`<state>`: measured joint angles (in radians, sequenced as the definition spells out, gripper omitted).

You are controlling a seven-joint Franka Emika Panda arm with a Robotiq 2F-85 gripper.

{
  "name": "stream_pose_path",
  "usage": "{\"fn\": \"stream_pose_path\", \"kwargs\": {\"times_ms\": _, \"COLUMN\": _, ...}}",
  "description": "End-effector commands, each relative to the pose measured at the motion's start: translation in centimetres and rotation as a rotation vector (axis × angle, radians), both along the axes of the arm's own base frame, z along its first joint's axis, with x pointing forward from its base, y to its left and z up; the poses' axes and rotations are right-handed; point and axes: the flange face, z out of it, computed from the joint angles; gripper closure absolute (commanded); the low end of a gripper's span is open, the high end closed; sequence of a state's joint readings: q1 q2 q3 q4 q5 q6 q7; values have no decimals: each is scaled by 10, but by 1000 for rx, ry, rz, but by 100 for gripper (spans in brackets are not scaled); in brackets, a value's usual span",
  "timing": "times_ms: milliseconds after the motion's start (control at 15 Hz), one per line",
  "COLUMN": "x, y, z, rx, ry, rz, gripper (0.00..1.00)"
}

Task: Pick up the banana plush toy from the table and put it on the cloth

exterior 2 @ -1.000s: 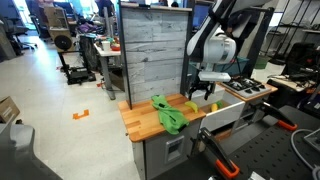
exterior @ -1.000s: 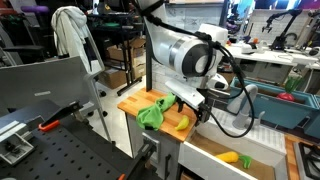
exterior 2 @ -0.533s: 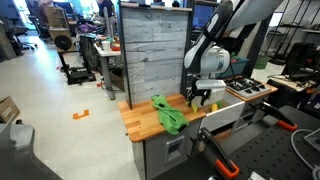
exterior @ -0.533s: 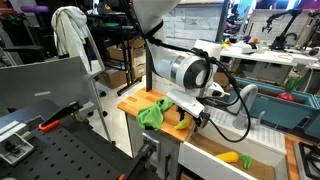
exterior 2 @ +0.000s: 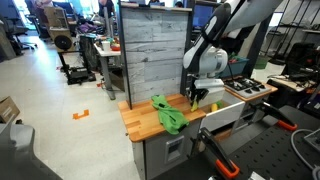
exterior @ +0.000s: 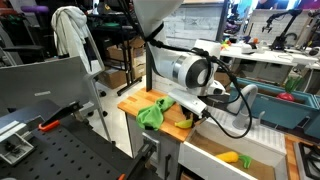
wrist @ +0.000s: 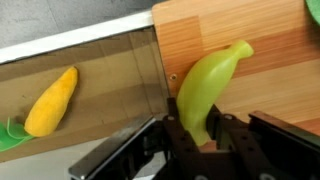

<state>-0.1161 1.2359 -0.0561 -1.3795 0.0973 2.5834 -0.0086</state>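
The gripper holds the banana plush toy (wrist: 205, 85) over bare wood, so next it should rise, carry the toy across, lower it over the crumpled green cloth and release it.
The banana plush toy (wrist: 205, 85) is yellow-green and lies on the wooden table (wrist: 270, 40), close to the table's edge. My gripper (wrist: 195, 135) is shut on its lower end, with a dark finger on each side of it. In both exterior views the gripper (exterior: 190, 114) (exterior 2: 198, 98) is down at the tabletop, just beside the green cloth (exterior: 152, 113) (exterior 2: 168, 116), which lies crumpled on the wood. A little yellow of the banana (exterior: 184, 123) shows under the gripper.
An open drawer (exterior: 215, 165) lies beside and below the table edge, with a yellow-orange toy (wrist: 50, 100) (exterior: 230, 157) inside. A grey panel wall (exterior 2: 150, 50) stands behind the table. A blue bin (exterior: 290, 115) is farther off.
The gripper came down onto the table beside the cloth, and its jaws went from open to shut on the banana plush toy.
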Motion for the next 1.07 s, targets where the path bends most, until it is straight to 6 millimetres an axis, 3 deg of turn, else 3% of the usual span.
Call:
{"fn": "stream_pose_path", "kwargs": {"times_ms": 0, "x": 4, "y": -1, "z": 1, "rx": -11, "ry": -11, "rz": 2, "gripper": 93}}
{"fn": "stream_pose_path", "kwargs": {"times_ms": 467, "x": -2, "y": 11, "z": 48, "rx": 3, "ry": -33, "rz": 17, "gripper": 93}}
{"fn": "stream_pose_path", "kwargs": {"times_ms": 733, "x": -3, "y": 41, "z": 84, "rx": 8, "ry": -49, "rz": 55, "gripper": 93}}
{"fn": "stream_pose_path", "kwargs": {"times_ms": 1000, "x": 1, "y": 89, "z": 106, "rx": -2, "ry": -54, "rz": 115, "gripper": 93}}
